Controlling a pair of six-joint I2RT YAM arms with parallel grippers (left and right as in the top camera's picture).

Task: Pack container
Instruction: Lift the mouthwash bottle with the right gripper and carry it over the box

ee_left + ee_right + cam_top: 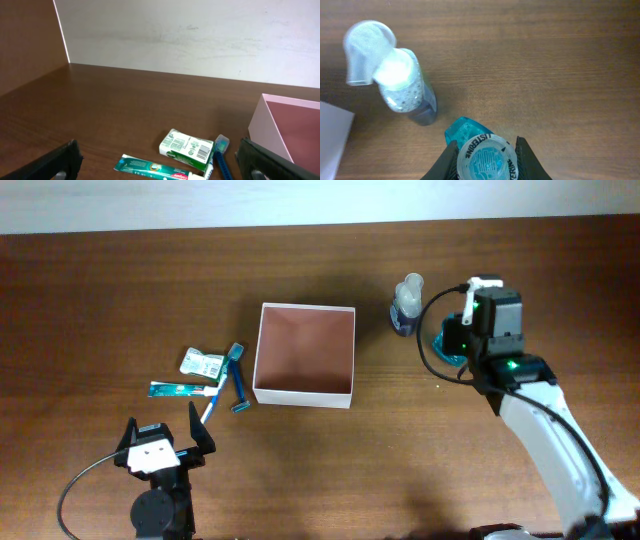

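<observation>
The container [303,396] is empty. My right gripper rises next, carries the mouthwash over the container's side and lowers into the container's corner nearest the dark-blue bottle [338,326] to release it.
The container [303,396] is a shallow square white-walled box with a pinkish-brown inside, at the table's middle, with nothing in it. My right gripper [456,340] is shut on the clear cap of a teal mouthwash bottle [465,131], right of the container; its fingers [486,161] press both sides of the cap. A small dark-blue bottle with a clear cap [407,305] stands just left of it and shows in the right wrist view [402,87]. My left gripper [165,442] is open and empty near the front edge, in front of the left-hand toiletries.
Left of the container lie a green-and-white soap packet [200,362], a green toothpaste tube [182,389], a blue razor [238,380] and a toothbrush [212,406]. The left wrist view shows the soap [186,147], toothpaste [150,167], razor [221,145] and the container's wall [260,125].
</observation>
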